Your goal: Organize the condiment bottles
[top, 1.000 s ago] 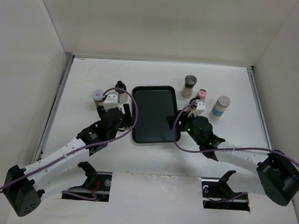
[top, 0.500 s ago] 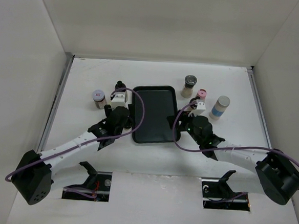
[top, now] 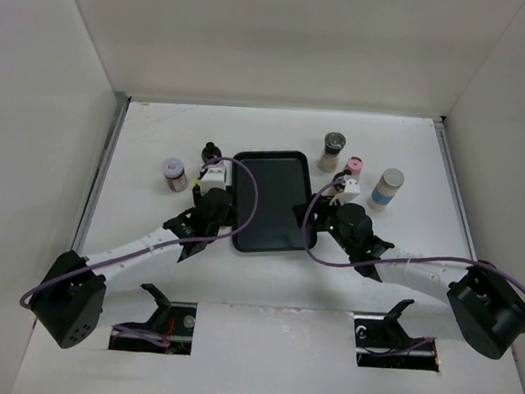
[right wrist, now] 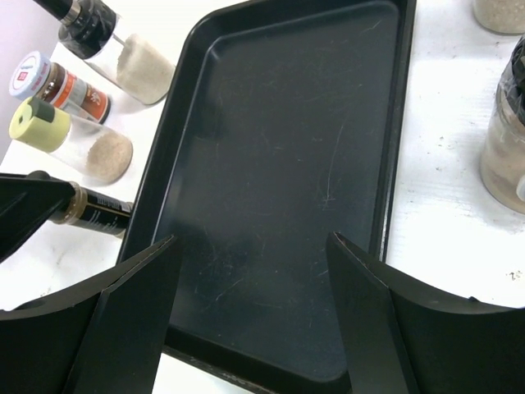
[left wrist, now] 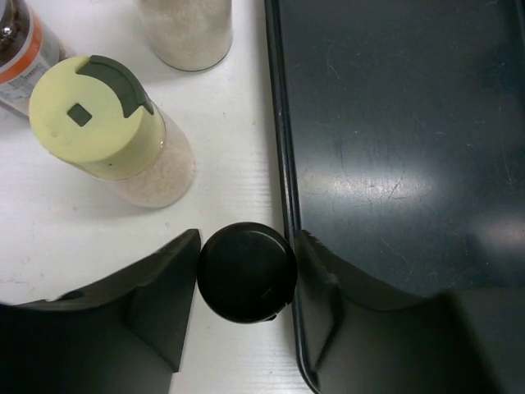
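I will lift the brown bottle with my left gripper next, move it outward and lower it into the tray's far corner by the clear jar. That corner is empty, so I will release the bottle there.
My left gripper (left wrist: 246, 275) is shut on a small brown bottle with a black cap (left wrist: 246, 271), which stands on the table right beside the left rim of the black tray (left wrist: 394, 148). The right wrist view shows that bottle's brown body (right wrist: 94, 209) against the tray's left edge. Just beyond it are a yellow-capped bottle (left wrist: 98, 119), a clear jar of pale powder (left wrist: 184, 29) and an orange-labelled bottle (left wrist: 16, 57). My right gripper (right wrist: 250, 279) hangs open over the tray's near right part, holding nothing. In the top view the left gripper (top: 211, 186) is at the tray's left side.
Right of the tray (top: 268, 224) stand a grey-capped jar (top: 332, 152), a pink-capped bottle (top: 355, 167) and a white bottle with a blue label (top: 388, 189). A silver-capped bottle (top: 174, 173) and a black-capped one (top: 211, 153) stand on the left. White walls enclose the table.
My left gripper swung right towards the tray's left edge and closed on the black-capped bottle. The right arm stayed still.
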{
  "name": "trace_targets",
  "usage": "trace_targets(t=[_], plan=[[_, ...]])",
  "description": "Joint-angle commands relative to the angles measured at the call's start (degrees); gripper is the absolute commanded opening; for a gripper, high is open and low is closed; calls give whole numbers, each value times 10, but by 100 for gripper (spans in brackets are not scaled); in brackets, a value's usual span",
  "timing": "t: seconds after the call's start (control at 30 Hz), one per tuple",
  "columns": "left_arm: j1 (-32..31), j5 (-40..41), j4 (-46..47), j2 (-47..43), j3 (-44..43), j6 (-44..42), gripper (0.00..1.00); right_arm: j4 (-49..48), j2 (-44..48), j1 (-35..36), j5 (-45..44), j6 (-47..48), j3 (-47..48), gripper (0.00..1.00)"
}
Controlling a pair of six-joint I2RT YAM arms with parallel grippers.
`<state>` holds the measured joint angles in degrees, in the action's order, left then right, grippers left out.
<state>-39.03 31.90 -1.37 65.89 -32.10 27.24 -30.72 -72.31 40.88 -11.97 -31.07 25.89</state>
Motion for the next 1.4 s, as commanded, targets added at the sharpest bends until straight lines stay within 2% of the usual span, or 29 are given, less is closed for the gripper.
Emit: trace_targets(t=[0.0, 0.07, 0.13, 0.33, 0.57, 0.73, 1.0, 1.23, 1.3, 1.37], plan=[[6, -13, 52, 5, -3, -15, 43, -27, 2, -2, 12, -6, 21, 77], [4, -7, 51, 8, -11, -18, 34, -31, 5, -1, 11, -4, 18, 77], [5, 2, 44, -3, -23, -21, 30, -33, 2, -5, 12, -7, 17, 76], [6, 17, 46, -32, -91, -43, 28, -35, 7, -6, 12, -9, 14, 76], [27, -25, 149, 118, -189, -73, 28, -36, 15, -13, 10, -17, 9, 76], [56, -57, 179, 243, -277, -76, 27, -29, 28, -15, 8, -14, 8, 76], [85, -71, 202, 341, -341, -81, 27, -32, 24, -15, 14, -16, 8, 76], [92, -78, 202, 391, -351, -80, 32, -29, 16, -15, 18, -16, 13, 77], [94, -78, 202, 401, -351, -79, 36, -29, 17, -15, 19, -15, 13, 76], [94, -79, 201, 407, -351, -78, 45, -29, 20, -15, 16, -14, 11, 77]])
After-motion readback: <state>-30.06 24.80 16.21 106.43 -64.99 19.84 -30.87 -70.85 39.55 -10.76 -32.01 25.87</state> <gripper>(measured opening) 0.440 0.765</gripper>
